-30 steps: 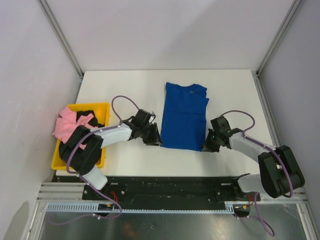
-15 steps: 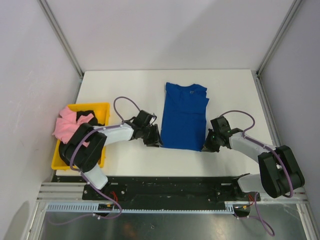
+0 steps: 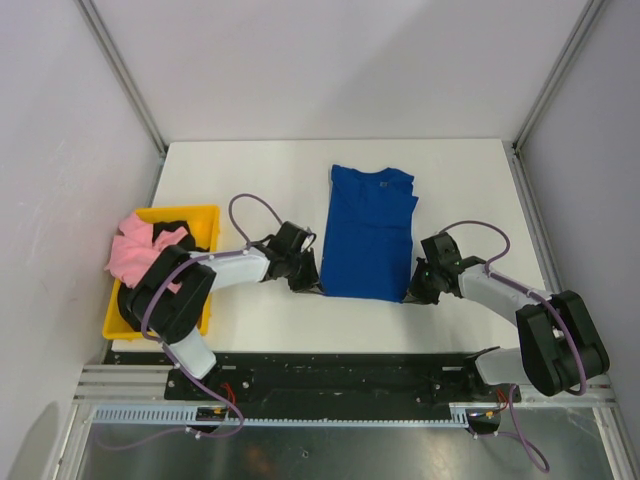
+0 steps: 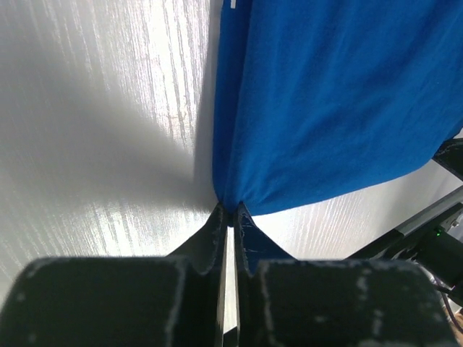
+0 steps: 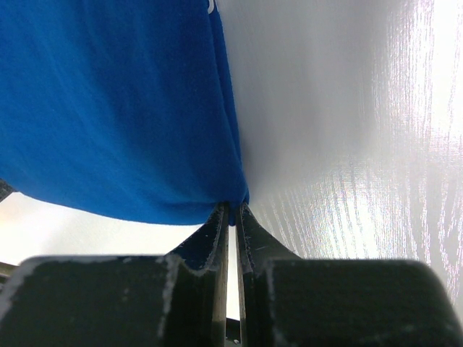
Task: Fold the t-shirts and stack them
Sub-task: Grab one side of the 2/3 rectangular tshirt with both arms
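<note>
My right gripper carries the t-shirt's pinched corner up and outward next and lets it go over the collar end (image 3: 398, 181), as that end lies outward of the gripper.
The royal-blue t-shirt (image 3: 368, 232) lies flat on the white table, folded into a long narrow strip with the collar at the far end. My left gripper (image 3: 318, 289) is shut on its near left corner, seen pinched in the left wrist view (image 4: 233, 211). My right gripper (image 3: 407, 297) is shut on its near right corner, pinched in the right wrist view (image 5: 233, 204). The blue cloth covers only part of the left wrist view (image 4: 325, 101) and the right wrist view (image 5: 108, 101), with bare white table beside it. A pink t-shirt (image 3: 133, 250) and a black t-shirt (image 3: 180, 226) lie bunched in the bin.
A yellow plastic bin (image 3: 203, 213) stands at the table's left edge beside my left arm. Grey walls and metal posts close in the table (image 3: 250, 180) on three sides. A black rail (image 3: 340, 375) runs along the near edge.
My left gripper has crept slightly right and farther onto the shirt's near left corner. The right arm and the shirt have not visibly moved.
</note>
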